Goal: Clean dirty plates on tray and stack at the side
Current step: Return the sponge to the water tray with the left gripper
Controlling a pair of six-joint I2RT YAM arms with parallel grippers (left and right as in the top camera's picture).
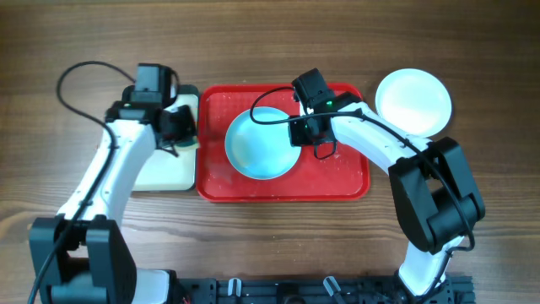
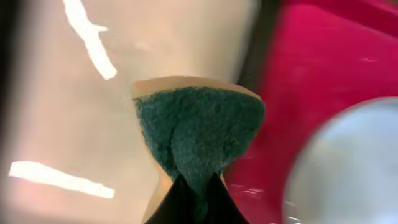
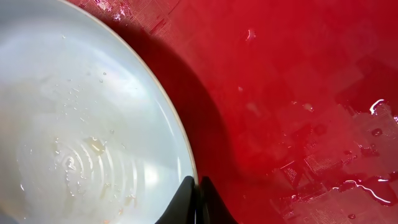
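The left gripper lowers to the pale tray's middle (image 2: 106, 140) next, below-left of it in the overhead view, clear of the tray's rim, and releases the sponge (image 2: 199, 134).
A pale light-blue plate (image 1: 260, 143) lies on the red tray (image 1: 346, 177). My right gripper (image 1: 305, 128) is shut on this plate's right rim; in the right wrist view the jaws (image 3: 198, 186) pinch the rim of the wet plate (image 3: 74, 124) over the red tray (image 3: 298, 93). A white plate (image 1: 413, 101) sits on the table right of the tray. My left gripper (image 1: 175, 127) is shut on a green-topped sponge (image 2: 199, 134), held over the smaller pale tray (image 1: 164, 173), beside the red tray's left edge (image 2: 323, 56). A third plate is not visible.
The smaller dark-rimmed tray with pale inside sits left of the red tray. Water droplets lie on the red tray's surface (image 3: 367, 124). Bare wooden table (image 1: 270, 245) surrounds both trays.
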